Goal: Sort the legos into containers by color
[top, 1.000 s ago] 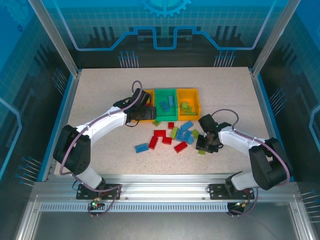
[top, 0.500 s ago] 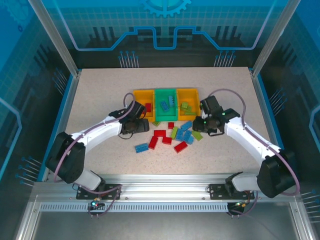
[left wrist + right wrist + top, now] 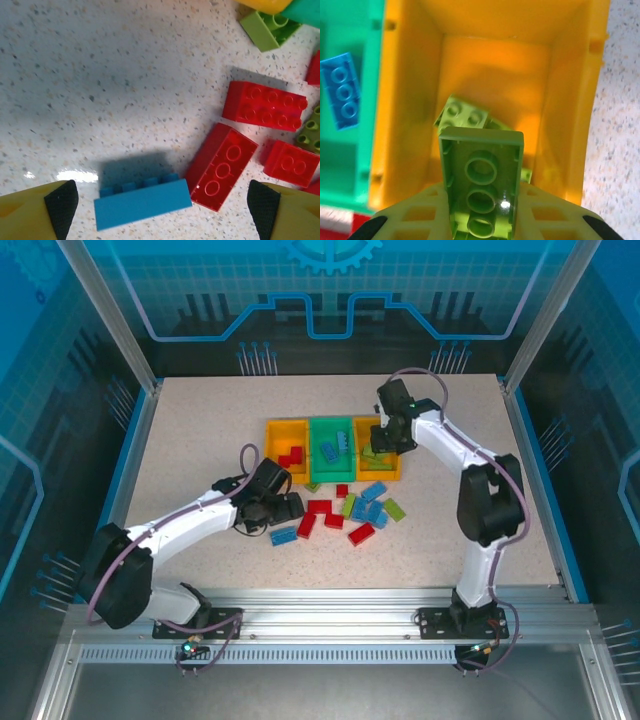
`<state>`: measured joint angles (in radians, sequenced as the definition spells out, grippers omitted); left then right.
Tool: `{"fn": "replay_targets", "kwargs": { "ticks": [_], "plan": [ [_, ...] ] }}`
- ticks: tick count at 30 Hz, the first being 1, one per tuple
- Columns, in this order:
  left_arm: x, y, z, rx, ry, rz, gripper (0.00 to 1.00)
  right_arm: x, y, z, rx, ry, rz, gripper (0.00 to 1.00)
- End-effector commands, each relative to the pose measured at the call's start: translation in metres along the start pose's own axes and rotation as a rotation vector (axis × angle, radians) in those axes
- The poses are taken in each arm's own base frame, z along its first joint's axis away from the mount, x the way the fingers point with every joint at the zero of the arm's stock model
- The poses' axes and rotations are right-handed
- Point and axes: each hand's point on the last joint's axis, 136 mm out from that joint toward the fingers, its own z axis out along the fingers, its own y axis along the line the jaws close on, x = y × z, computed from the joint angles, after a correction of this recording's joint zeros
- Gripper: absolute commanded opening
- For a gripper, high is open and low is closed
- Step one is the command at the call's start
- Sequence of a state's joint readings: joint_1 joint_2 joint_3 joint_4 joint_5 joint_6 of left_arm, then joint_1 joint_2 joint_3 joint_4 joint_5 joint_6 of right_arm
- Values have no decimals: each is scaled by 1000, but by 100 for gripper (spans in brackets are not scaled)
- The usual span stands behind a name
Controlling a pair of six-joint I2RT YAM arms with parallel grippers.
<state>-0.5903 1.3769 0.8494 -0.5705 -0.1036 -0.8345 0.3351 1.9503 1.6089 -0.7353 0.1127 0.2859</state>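
The open yellow bin is below my right gripper, and bricks of the same color sit there. My right gripper will lower the light green brick [image 3: 481,175] into that bin and release it.
The three containers stand in a row: a left yellow bin [image 3: 270,440] holding red legos [image 3: 290,457], a green bin [image 3: 313,440] holding blue legos [image 3: 342,91], and a right yellow bin [image 3: 397,465] holding light green legos [image 3: 462,114]. My right gripper [image 3: 482,210] hangs over that right bin, shut on a light green brick [image 3: 481,175] with its underside towards the camera. My left gripper [image 3: 162,207] is open low over the table, straddling a blue brick [image 3: 142,204] and a red brick [image 3: 221,167]. The top view shows this left gripper [image 3: 285,508] beside the loose pile.
Loose red, blue and green legos [image 3: 360,510] lie in front of the bins. Another red brick [image 3: 264,106] and a green brick [image 3: 267,30] lie beyond the left gripper. Metal posts and blue walls ring the table.
The right arm has carried the green brick from the table up over the right yellow bin. The left arm has drawn back from the left bin to the blue brick, its jaws wider.
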Motion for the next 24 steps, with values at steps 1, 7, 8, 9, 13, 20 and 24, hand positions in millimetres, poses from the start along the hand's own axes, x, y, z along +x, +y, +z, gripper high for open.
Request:
{"fn": "replay_targets", "kwargs": {
  "ticks": [1,7,8,9,13,20,24],
  "plan": [
    [24,11,5,-21,71,-74,93,-5,-7,10,26,33,-39,21],
    [38,14,13,-53,102,-89,94,-10,-3,26,12,54,-55,27],
    [40,15,15,-60,106,-89,94,-10,-3,28,13,58,-55,30],
    [39,14,16,-63,107,-91,94,-10,-2,28,8,61,-55,33],
    [40,12,20,-67,117,-90,93,-8,2,27,-17,62,-43,57],
    [46,18,31,-97,129,-97,91,-12,6,9,-43,28,-19,70],
    [46,19,32,-99,121,-100,88,-15,10,-2,-66,2,-8,75]
  ]
}}
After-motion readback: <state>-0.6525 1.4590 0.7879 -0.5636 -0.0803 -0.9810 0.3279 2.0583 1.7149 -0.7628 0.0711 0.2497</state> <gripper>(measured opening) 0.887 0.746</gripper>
